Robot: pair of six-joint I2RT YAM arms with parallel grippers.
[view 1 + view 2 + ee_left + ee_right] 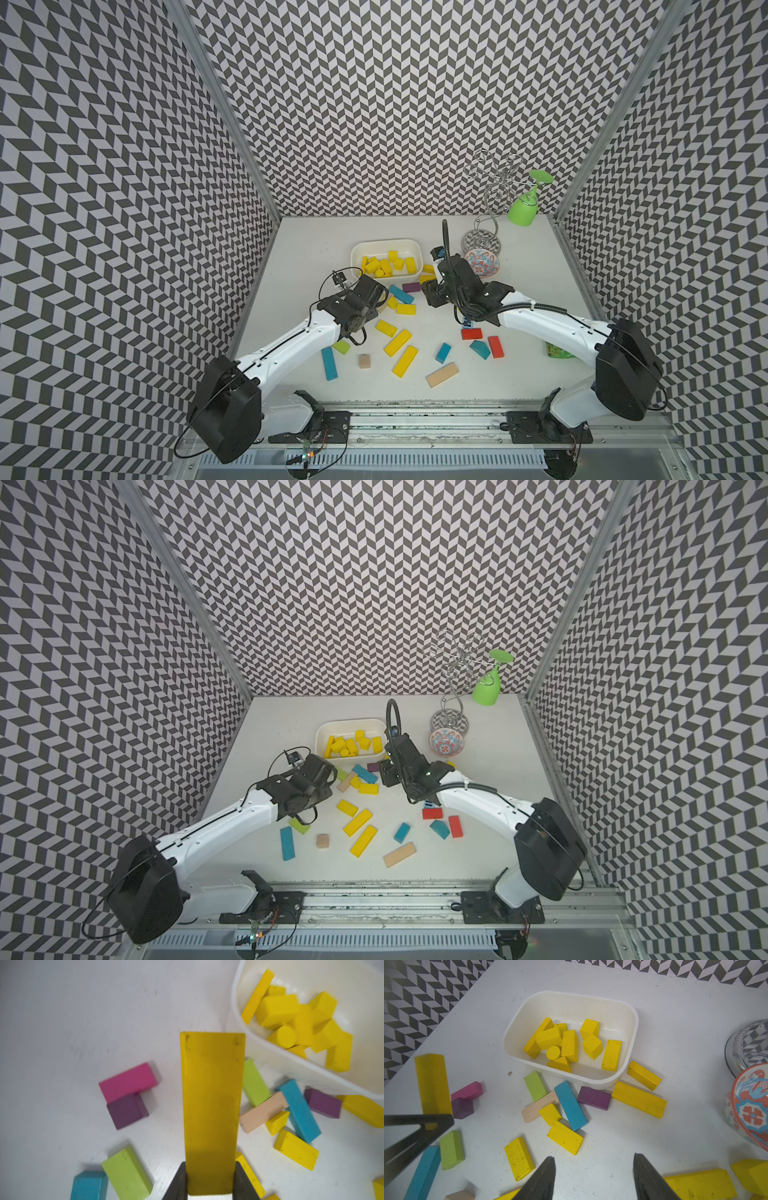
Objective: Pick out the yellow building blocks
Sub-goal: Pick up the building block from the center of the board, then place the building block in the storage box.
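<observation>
The left gripper needs to move outward next, over the white bin's end point(365, 260) point(259, 995) with the slim leaning block, to release the long bar, because yellow blocks are gathered there.
My left gripper point(211, 1167) is shut on one end of a long yellow bar point(212, 1105), which hangs above the table near the white bin point(234, 1001). The right wrist view shows that same bar point(432, 1082) lifted to the left of the bin point(571, 995). Several yellow building blocks point(388, 266) lie inside the bin point(386, 242). More yellow blocks lie loose on the table: long bars point(397, 343) point(405, 361), short bricks point(565, 1137) point(519, 1158), and a bar point(639, 1099) against the bin. My right gripper point(593, 1159) is open and empty above bare table.
Blue point(329, 363), red point(471, 333), lime-green point(340, 346), purple point(593, 1098), pink point(467, 1091) and plain wooden point(442, 375) blocks lie among the yellow ones. A patterned bowl point(481, 263), a wire rack point(490, 195) and a green glass point(525, 205) stand at the back right.
</observation>
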